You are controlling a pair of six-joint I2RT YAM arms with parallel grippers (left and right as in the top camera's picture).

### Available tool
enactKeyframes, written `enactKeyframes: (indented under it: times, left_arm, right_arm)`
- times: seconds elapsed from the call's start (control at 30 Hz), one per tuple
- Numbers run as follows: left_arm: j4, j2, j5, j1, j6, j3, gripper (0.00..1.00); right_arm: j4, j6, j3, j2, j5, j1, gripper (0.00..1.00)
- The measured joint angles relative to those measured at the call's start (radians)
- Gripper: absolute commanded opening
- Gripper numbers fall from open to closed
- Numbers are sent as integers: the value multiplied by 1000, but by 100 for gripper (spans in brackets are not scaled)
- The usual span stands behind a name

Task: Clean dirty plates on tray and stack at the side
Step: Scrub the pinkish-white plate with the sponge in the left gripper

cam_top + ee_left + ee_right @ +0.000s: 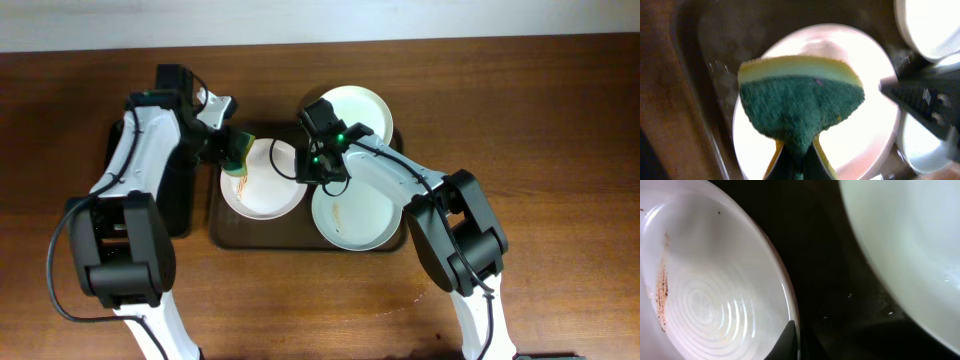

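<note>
I will lift the plate across to the clear tabletop past the tray [494,153], to the right of my right gripper in the overhead view, then lower it and let it go.
Three plates lie on the brown tray [226,232]. The left plate [270,190] is pale pinkish with brown smears; it also shows in the left wrist view [865,130] and the right wrist view [715,280]. My left gripper [228,148] is shut on a green and yellow sponge [239,153], which rests at that plate's back left rim [800,97]. My right gripper [321,168] is shut on the same plate's right rim [799,345]. The back plate [358,112] and the front right plate [360,212], which has an orange smear, lie beside it.
A narrower black tray [183,205] lies left of the brown tray, under my left arm. Brown wooden table [560,120] lies on all sides. The back plate's edge shows in the right wrist view [910,240].
</note>
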Motion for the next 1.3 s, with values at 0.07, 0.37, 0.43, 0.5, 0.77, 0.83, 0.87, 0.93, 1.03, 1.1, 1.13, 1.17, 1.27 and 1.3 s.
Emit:
enactKeyframes:
  times: [0.07, 0.37, 0.43, 0.5, 0.77, 0.83, 0.87, 0.93, 1.03, 1.1, 1.13, 1.17, 1.27, 1.3]
  left_arm:
    - [93, 0, -24, -11, -30, -80, 1]
    - [176, -30, -124, -64, -88, -264, 1]
    - [106, -31, -23, -108, -94, -277, 1]
    - [88, -31, 60, -116, -111, -295, 1]
    - [519, -28, -142, -16, -324, -313, 1]
    - [549, -27, -165, -26, -331, -314, 1]
    - [533, -27, -158, -32, -332, -313, 1]
    - [455, -27, -95, -32, -332, -309, 1]
    - [293, -24, 106, -30, -332, -306, 1]
    - [303, -18, 225, -30, -332, -310, 1]
    - [328, -17, 283, -27, -332, -312, 1]
    - [399, -16, 315, -7, -332, -313, 1]
    - [536, -14, 166, 28, -332, -317, 1]
    - [540, -14, 117, 28, -333, -317, 1]
  right_arm:
    - [-2, 0, 0, 0, -6, 0, 4]
    - [-3, -4, 0, 2, -10, -2, 4]
    - [-3, -6, 0, 2, -9, -2, 4]
    - [-3, -7, 0, 2, -9, -2, 4]
    - [16, 23, 0, 2, -9, -2, 4]
    - [17, 25, 0, 2, -9, -2, 4]
    - [14, 26, 0, 2, -9, -2, 4]
    - [8, 23, 0, 2, -8, -4, 4]
    - [5, 14, 0, 2, -9, -5, 4]
    - [5, 14, 0, 2, -10, -5, 4]
    - [5, 14, 0, 2, -9, -5, 4]
    - [5, 14, 0, 2, -10, -5, 4]
    - [5, 14, 0, 2, -10, -5, 4]
    - [5, 14, 0, 2, -10, -5, 5]
